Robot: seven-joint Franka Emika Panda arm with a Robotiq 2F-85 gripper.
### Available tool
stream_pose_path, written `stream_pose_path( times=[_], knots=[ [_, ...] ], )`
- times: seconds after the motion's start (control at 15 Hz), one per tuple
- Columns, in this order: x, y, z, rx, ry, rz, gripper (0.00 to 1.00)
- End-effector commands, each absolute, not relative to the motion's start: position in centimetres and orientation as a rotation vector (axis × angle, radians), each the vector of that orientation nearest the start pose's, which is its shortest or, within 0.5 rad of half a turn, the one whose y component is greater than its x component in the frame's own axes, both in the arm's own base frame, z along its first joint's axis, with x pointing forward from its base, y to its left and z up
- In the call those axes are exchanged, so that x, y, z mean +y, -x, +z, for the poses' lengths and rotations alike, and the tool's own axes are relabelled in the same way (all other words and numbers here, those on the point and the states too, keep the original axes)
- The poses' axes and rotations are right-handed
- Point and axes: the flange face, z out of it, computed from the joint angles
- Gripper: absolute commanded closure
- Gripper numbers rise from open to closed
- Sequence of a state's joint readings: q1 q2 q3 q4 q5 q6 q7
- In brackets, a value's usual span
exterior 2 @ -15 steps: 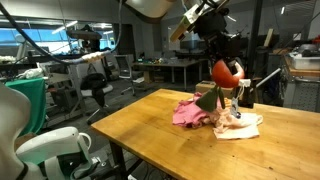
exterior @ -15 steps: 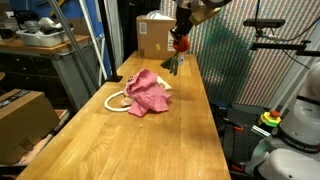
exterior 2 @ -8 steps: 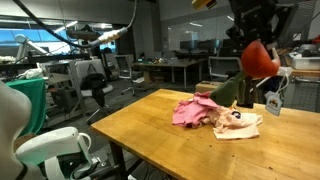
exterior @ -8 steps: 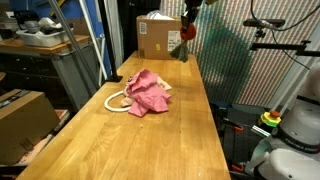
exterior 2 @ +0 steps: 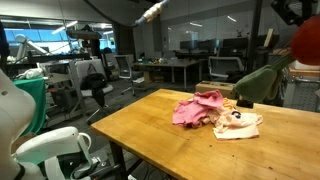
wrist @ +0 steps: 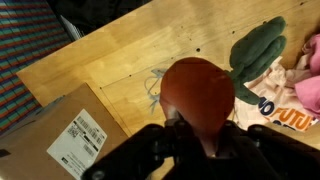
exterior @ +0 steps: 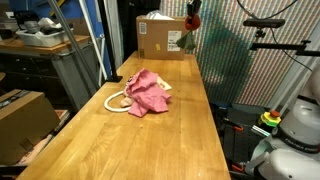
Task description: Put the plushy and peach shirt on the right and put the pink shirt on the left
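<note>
My gripper moves outward next, still high, away from the shirts and over the table's far end beside the cardboard box, because the wood there lies bare.
My gripper is shut on the plushy, a red ball with green leaves, and holds it high above the wooden table. In both exterior views the plushy hangs near the frame edge, with its green part below. The pink shirt lies crumpled mid-table, touching the peach shirt. In the wrist view the peach shirt shows orange lettering, with the pink shirt at the right edge.
A cardboard box stands at the table's far end, under and beside the gripper. The wooden table is long and narrow. Office chairs and desks stand beyond it.
My gripper has risen with the plushy, off the shirts and toward the box end of the table. The shirts have not moved.
</note>
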State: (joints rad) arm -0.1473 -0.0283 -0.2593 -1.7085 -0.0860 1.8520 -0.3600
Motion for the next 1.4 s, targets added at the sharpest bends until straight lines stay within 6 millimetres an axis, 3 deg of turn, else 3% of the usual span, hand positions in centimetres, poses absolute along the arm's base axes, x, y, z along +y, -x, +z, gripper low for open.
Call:
stream_pose_path(
  times=[0.0,0.53,1.13,1.2,1.27,1.33],
  knots=[
    [-26.1,-55.5,60.5,0.160,3.251,-0.118,0.90],
    [-30.1,-60.4,58.0,0.396,3.246,0.033,0.90],
    [-34.2,-62.9,57.6,0.592,3.221,-0.006,0.90],
    [-34.5,-63.0,57.6,0.610,3.217,-0.015,0.87],
    [-34.7,-63.0,57.6,0.622,3.218,-0.019,0.55],
    [-34.8,-63.0,57.7,0.631,3.223,-0.025,0.54]
  ],
)
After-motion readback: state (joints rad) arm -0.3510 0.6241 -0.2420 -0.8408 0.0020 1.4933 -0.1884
